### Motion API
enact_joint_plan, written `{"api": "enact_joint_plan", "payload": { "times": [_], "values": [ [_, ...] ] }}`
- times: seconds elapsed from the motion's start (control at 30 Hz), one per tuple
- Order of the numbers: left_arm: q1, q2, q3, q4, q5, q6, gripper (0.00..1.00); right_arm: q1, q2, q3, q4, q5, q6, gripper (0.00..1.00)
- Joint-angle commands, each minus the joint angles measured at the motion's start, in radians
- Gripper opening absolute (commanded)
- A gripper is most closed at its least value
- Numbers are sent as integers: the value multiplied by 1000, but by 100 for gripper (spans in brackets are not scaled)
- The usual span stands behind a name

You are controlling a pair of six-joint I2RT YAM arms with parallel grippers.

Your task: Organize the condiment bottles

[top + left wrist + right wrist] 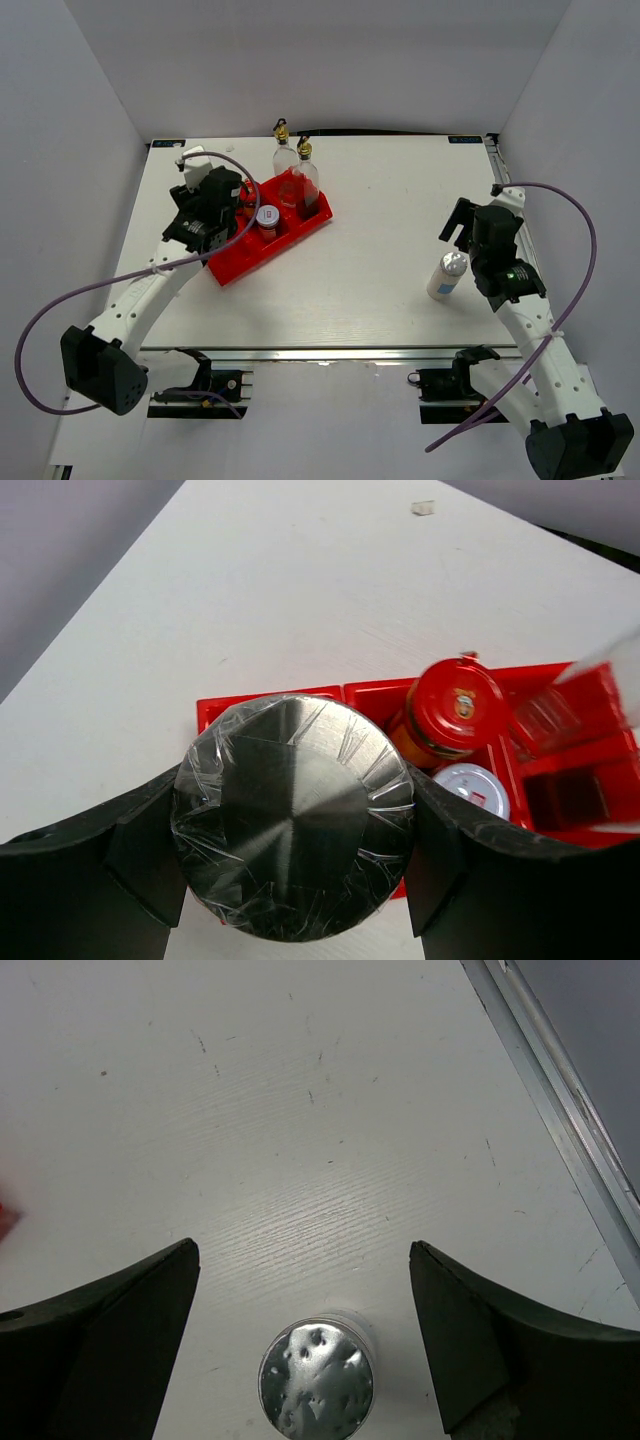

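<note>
My left gripper moves down into the red tray's end section beside the red-lidded jar (455, 705) next. That jar and the white-lidded jar already take the neighboring places.
My left gripper (292, 880) is shut on a white shaker with a foil-wrapped silver lid (292, 815), held over the left end of the red tray (250, 695). In the top view this gripper (222, 225) hides that shaker. The tray (310, 222) holds a red-lidded jar (455, 705), a white-lidded jar (267, 218) and two glass bottles with gold pourers (285, 155) (305, 175). A second shaker (447, 275) stands alone on the table at the right. My right gripper (302, 1250) is open above it, and its lid (316, 1380) sits low between the jaws.
The metal table rail (560, 1110) runs close on the right of the lone shaker. White walls enclose the table on three sides. Purple cables loop from both arms.
</note>
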Motion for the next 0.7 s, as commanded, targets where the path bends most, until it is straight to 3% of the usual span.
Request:
{"api": "enact_joint_plan", "payload": {
  "times": [0.0, 0.4, 0.67],
  "values": [
    [71, 6, 5, -3, 5, -39, 19, -6, 9, 3, 21, 15, 2, 89],
    [196, 122, -31, 63, 152, -22, 19, -6, 30, 8, 12, 20, 4, 89],
    [223, 210, -28, 117, 178, -8, 34, -6, 56, 28, -13, -29, -21, 89]
  ]
}}
